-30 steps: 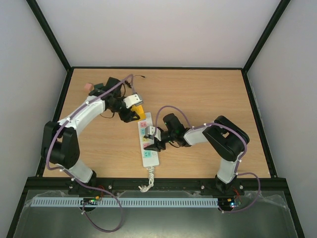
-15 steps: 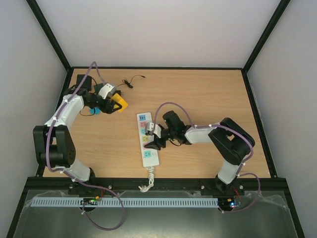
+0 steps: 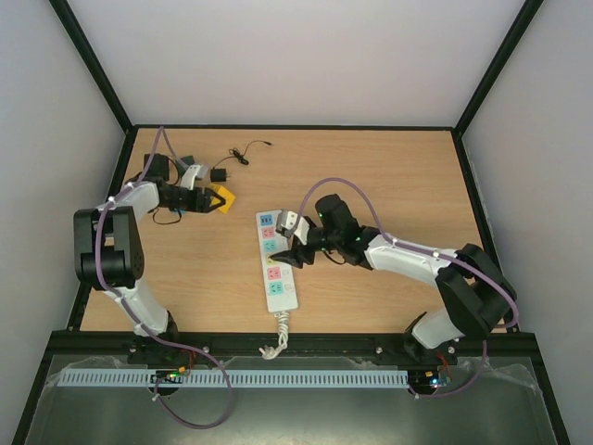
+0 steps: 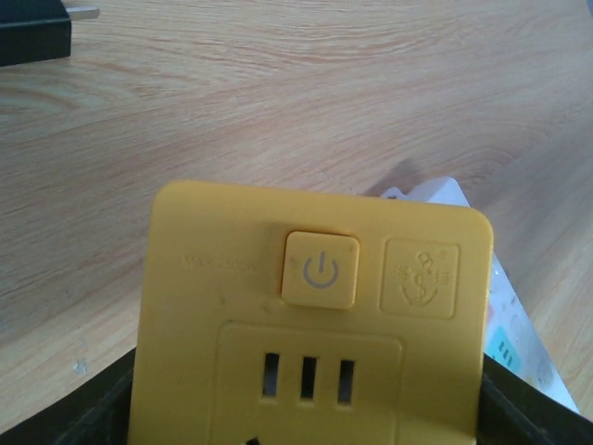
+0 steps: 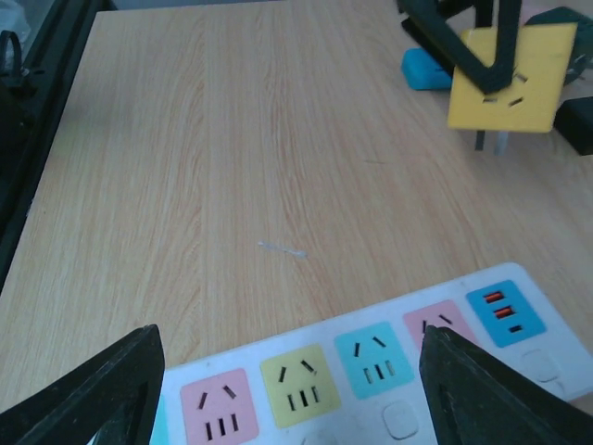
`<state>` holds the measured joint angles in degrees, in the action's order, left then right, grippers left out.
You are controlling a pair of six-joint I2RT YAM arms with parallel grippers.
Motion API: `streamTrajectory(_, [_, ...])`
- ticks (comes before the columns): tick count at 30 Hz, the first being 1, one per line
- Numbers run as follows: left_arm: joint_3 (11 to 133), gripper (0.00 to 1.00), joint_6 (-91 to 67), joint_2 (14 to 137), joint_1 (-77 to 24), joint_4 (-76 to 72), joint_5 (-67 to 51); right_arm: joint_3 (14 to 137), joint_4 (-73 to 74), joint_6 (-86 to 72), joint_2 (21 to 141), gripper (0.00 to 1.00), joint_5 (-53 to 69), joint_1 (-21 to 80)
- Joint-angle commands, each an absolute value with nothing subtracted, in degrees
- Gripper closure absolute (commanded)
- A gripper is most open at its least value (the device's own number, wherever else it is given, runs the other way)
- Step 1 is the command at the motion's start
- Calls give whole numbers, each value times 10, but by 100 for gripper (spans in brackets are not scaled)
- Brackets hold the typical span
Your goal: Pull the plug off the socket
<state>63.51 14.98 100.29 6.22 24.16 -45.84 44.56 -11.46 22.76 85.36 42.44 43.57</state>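
Note:
The plug's pins hang clear of the power strip [image 3: 276,264]. My left gripper should go down next onto the bare tabletop beside the black adapter to let go of the plug.
The socket, a long white power strip [image 3: 276,264] with pastel outlet faces, lies on the table centre with its coiled cord toward the near edge. It also shows in the right wrist view [image 5: 371,366]. The plug, a yellow block with a power button [image 4: 315,315], is off the strip, lifted at the far left [image 3: 221,197]. My left gripper [image 3: 213,199] is shut on it; its underside prongs show in the right wrist view [image 5: 510,79]. My right gripper [image 3: 290,252] is open, its jaws wide, over the strip's middle outlets [image 5: 287,348].
A small black adapter [image 3: 220,174] with a thin black cable [image 3: 246,150] lies at the back left, also seen as a black block [image 4: 32,28]. A blue object [image 5: 424,69] lies by the yellow plug. The strip's end shows under the plug [image 4: 514,320].
My left gripper has carried the yellow plug from the strip's far end out to the far left. My right gripper stayed over the strip while its arm stretched out.

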Motion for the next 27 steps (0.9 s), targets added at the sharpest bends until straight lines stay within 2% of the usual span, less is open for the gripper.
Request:
streamTrajectory(1, [629,52,87,1027,72,173,-479,469,-48,233,830,25,394,419])
streamTrajectory(9, [638,45,-1,1082,83,122,-502,479,-8,232,818,24,398,396])
streamTrajectory(17, [648,42,-35,1127,85,106,-522,488,-11,219,834,24,398,390])
streamTrajectory(27, [655,18,-60,1143,94,107,-498,493,-21,196,854,24,409,388])
